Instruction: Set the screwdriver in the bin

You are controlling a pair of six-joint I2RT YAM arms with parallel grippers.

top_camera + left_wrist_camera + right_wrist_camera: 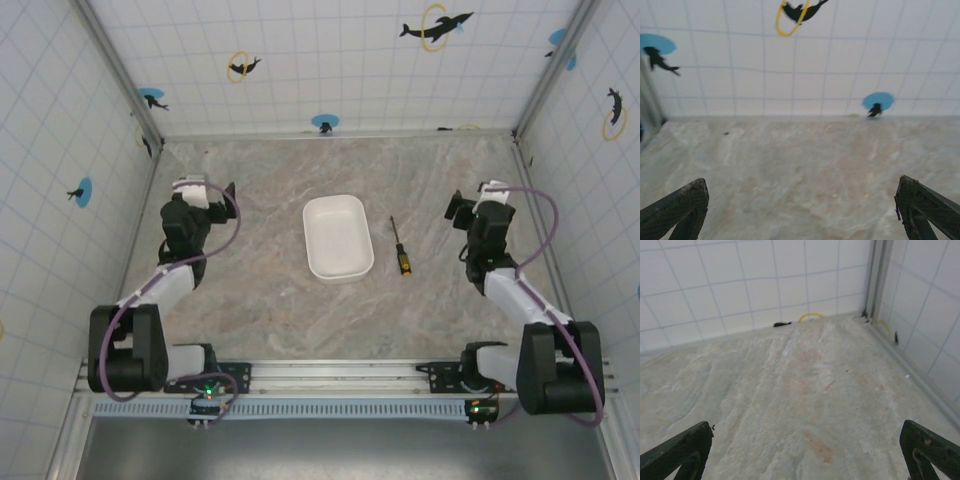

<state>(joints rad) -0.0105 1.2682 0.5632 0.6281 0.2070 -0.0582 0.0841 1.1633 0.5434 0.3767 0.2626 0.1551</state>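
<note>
My right gripper moves back toward the base and down next, tilting its fingers onto the screwdriver's handle.
The white bin lies empty at the middle of the marble table. Just to its right the screwdriver lies flat, thin shaft pointing away, yellow-orange and black handle toward the near edge. My right gripper hovers to the right of the screwdriver, apart from it. Far to the left of the bin is my left gripper. Both stand open: the left wrist view has its fingertips wide apart over bare table, and the right fingertips are equally spread.
Tiled walls with dolphin stickers enclose the table on three sides. A metal corner post stands ahead of the right gripper. The rail with both arm bases runs along the near edge.
</note>
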